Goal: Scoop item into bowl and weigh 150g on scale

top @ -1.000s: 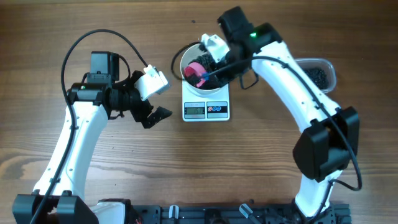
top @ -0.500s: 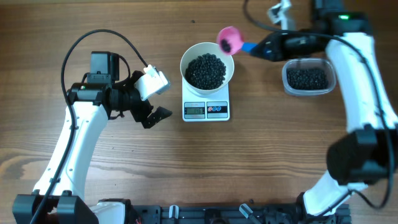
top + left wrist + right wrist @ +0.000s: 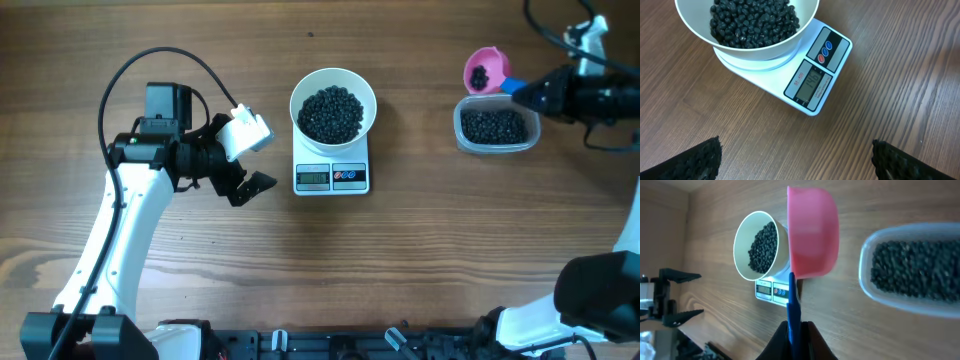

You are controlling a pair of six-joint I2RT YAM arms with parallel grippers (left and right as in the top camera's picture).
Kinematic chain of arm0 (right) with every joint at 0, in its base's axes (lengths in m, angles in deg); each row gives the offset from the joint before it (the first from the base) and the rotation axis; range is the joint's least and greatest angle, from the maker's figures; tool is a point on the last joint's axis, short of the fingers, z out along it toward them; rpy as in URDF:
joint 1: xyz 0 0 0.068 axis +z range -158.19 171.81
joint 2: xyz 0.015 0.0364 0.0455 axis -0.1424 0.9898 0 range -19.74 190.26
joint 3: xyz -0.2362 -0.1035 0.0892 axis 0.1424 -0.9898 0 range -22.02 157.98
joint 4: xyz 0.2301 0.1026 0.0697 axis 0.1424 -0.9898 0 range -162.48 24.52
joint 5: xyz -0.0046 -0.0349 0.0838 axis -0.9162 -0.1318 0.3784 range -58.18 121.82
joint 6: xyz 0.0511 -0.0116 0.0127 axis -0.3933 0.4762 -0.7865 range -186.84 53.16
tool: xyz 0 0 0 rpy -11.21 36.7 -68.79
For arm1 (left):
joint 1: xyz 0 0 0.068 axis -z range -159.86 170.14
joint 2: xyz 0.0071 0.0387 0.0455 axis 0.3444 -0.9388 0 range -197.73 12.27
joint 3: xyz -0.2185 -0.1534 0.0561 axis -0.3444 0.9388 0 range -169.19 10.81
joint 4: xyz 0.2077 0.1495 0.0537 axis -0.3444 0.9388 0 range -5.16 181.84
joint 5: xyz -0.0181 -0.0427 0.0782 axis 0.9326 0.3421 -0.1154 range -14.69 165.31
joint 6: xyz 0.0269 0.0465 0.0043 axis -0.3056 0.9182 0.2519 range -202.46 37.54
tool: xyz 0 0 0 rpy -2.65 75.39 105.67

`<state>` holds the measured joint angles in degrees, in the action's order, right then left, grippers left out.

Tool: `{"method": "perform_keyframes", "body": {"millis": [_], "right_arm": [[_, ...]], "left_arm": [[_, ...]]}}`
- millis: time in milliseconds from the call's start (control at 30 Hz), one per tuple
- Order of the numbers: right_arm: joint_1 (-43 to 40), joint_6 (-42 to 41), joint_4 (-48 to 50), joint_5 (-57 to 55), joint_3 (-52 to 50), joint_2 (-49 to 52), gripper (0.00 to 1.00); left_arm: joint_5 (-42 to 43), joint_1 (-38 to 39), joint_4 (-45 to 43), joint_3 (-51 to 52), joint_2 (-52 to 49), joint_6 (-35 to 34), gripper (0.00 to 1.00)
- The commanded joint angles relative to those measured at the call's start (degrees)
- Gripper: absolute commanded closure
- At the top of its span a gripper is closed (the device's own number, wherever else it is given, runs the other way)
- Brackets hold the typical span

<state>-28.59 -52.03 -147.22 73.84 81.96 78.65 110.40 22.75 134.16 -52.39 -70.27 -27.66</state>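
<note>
My right gripper passes toward the bowl (image 3: pixel 296 105) next. Then it returns, lowers the scoop to the clear tub (image 3: pixel 493 127) below and releases, since the scale already reads close to 150 g.
The white bowl (image 3: pixel 296 105) stands on the small white scale (image 3: pixel 332 177), heaped with black beans (image 3: pixel 333 112). My right gripper (image 3: pixel 525 92) is shut on the blue handle (image 3: pixel 793 300) of a pink scoop (image 3: pixel 486 72), which hangs just behind the clear tub (image 3: pixel 493 127) of beans with a few beans in its cup. The right wrist view shows the scoop (image 3: pixel 812 235) between bowl (image 3: pixel 747 240) and tub (image 3: pixel 912 270). My left gripper (image 3: pixel 262 158) hovers open left of the scale, nothing between its fingers (image 3: pixel 700 160). Its view shows the scale's lit display (image 3: pixel 812 82).
The clear tub sits at the far right of the wooden table (image 3: pixel 400 260). My left arm (image 3: pixel 130 210) reaches up the left side, with a black cable looped above it. A black rail (image 3: pixel 330 345) runs along the front edge.
My right arm has swung the scoop from over the bowl out to the right, ending beside the tub. The bowl now shows uncovered with its beans. The left arm has stayed still.
</note>
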Motion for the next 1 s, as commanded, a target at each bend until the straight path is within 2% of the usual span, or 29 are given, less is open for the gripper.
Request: {"method": "perform_keyframes", "body": {"millis": [0, 67, 267, 467, 667, 833, 967], "right_arm": [[7.28, -3.34, 2.89, -4.61, 0.46, -1.01, 0.96], [15.56, -6.43, 7.32, -8.94, 0.46, -0.63, 0.96], [32.76, -10.54, 15.85, -15.56, 0.46, 1.62, 0.96], [43.52, -12.02, 21.14, -31.26, 0.42, 3.43, 0.96], [44.19, -12.02, 21.53, -34.45, 0.42, 3.43, 0.96], [39.36, -12.02, 21.07, -22.51, 0.42, 3.43, 0.96], [36.68, -11.96, 20.7, -17.92, 0.42, 3.43, 0.96]], "left_arm": [[1.29, -0.28, 0.0, 0.24, 0.9, 0.94, 0.0], [1.29, -0.28, 0.0, 0.24, 0.9, 0.94, 0.0], [1.29, -0.28, 0.0, 0.24, 0.9, 0.94, 0.0], [1.29, -0.28, 0.0, 0.24, 0.9, 0.94, 0.0], [1.29, -0.28, 0.0, 0.24, 0.9, 0.94, 0.0], [1.29, -0.28, 0.0, 0.24, 0.9, 0.94, 0.0], [1.29, -0.28, 0.0, 0.24, 0.9, 0.94, 0.0]]}}
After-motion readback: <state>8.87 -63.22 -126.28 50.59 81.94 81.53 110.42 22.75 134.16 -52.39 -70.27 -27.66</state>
